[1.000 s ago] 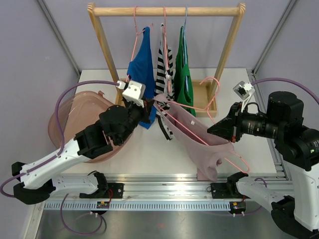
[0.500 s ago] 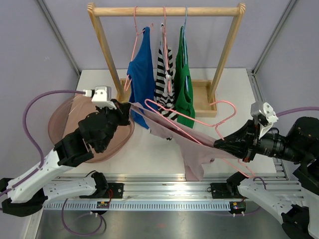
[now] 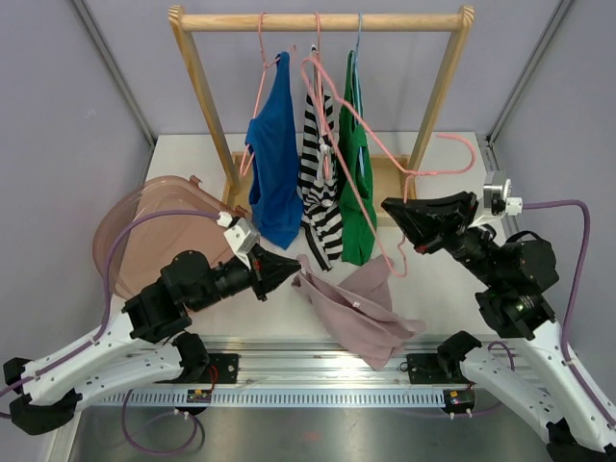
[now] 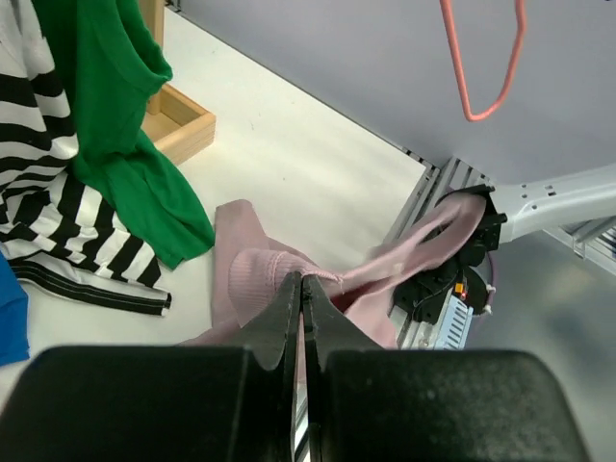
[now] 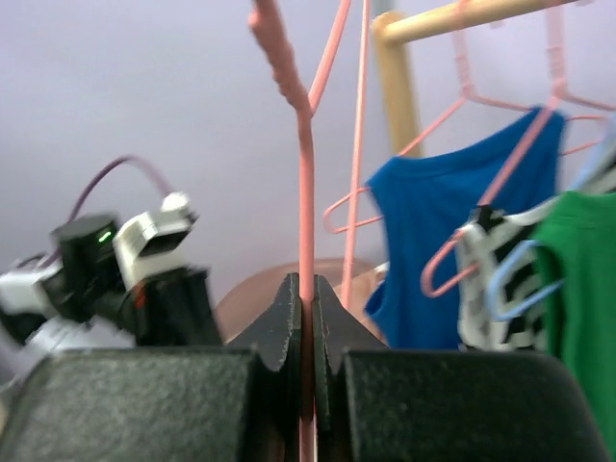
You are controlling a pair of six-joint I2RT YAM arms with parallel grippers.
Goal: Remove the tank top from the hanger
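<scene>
The right gripper swings outward next, hooks the bare hanger (image 3: 433,172) onto the rack bar's empty part (image 3: 411,22) beside the green top and releases it.
The pale pink tank top (image 3: 351,313) lies crumpled on the table near the front edge, off the hanger. My left gripper (image 3: 289,274) is shut on a fold of its edge, which the left wrist view shows pinched at the fingertips (image 4: 302,279) with the tank top (image 4: 255,279) spread beyond them. My right gripper (image 3: 397,214) is shut on the bare pink wire hanger (image 3: 433,172) and holds it up in the air in front of the rack. The right wrist view shows the gripper (image 5: 306,284) with the hanger wire (image 5: 305,192) clamped between its jaws. The hanger (image 4: 452,48) also shows in the left wrist view.
A wooden clothes rack (image 3: 318,20) stands at the back with a blue top (image 3: 274,164), a striped top (image 3: 318,173) and a green top (image 3: 356,164) on hangers. A pink basin (image 3: 135,231) sits at the left. The metal rail (image 3: 318,366) runs along the front edge.
The tank top has come off the hanger and dropped to the table in my left gripper. My right gripper has swung the empty hanger up and back toward the rack.
</scene>
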